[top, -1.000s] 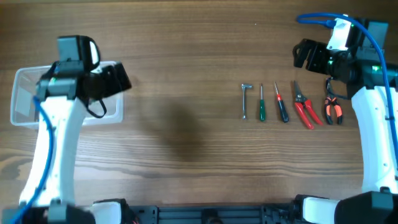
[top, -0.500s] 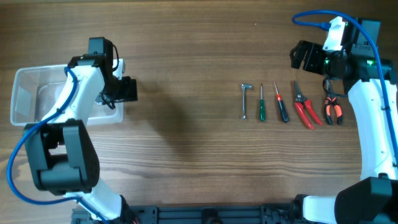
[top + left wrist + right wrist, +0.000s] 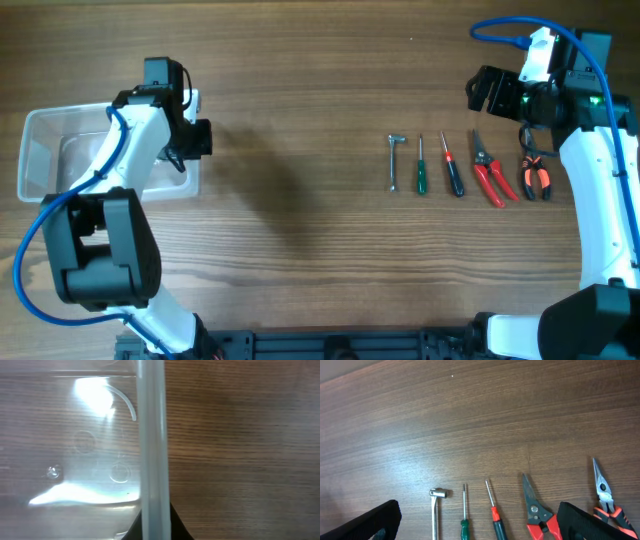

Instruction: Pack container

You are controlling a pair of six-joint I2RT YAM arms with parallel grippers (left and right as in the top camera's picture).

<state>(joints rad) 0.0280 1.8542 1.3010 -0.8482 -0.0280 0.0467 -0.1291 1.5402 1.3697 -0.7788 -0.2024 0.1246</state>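
I will next move the far-off tub in my left gripper to the right in the overhead view and let it go on the bare wood (image 3: 360,165) beside the socket wrench.
The container (image 3: 40,150), a clear plastic tub, lies at the table's left edge. My left gripper (image 3: 192,140) is shut on its right wall. In the left wrist view the thick rim (image 3: 152,435) runs straight up the frame, and my left gripper (image 3: 153,532) pinches it from both sides with its black fingers (image 3: 134,530). The tub looks empty inside. My right gripper (image 3: 490,90) hangs open at the far right, above and behind the row of tools. In its own view my right gripper (image 3: 479,532) holds nothing, and its wide-set fingers (image 3: 375,522) frame the tools.
A row of hand tools lies right of centre: a small socket wrench (image 3: 395,160), a green screwdriver (image 3: 421,168), a red-and-black screwdriver (image 3: 452,168), red snips (image 3: 488,170) and red-handled pliers (image 3: 535,175). Bare wood separates them from the tub.
My left gripper has come down at the container's right wall and closed on it. The right arm shifted only slightly and stayed open.
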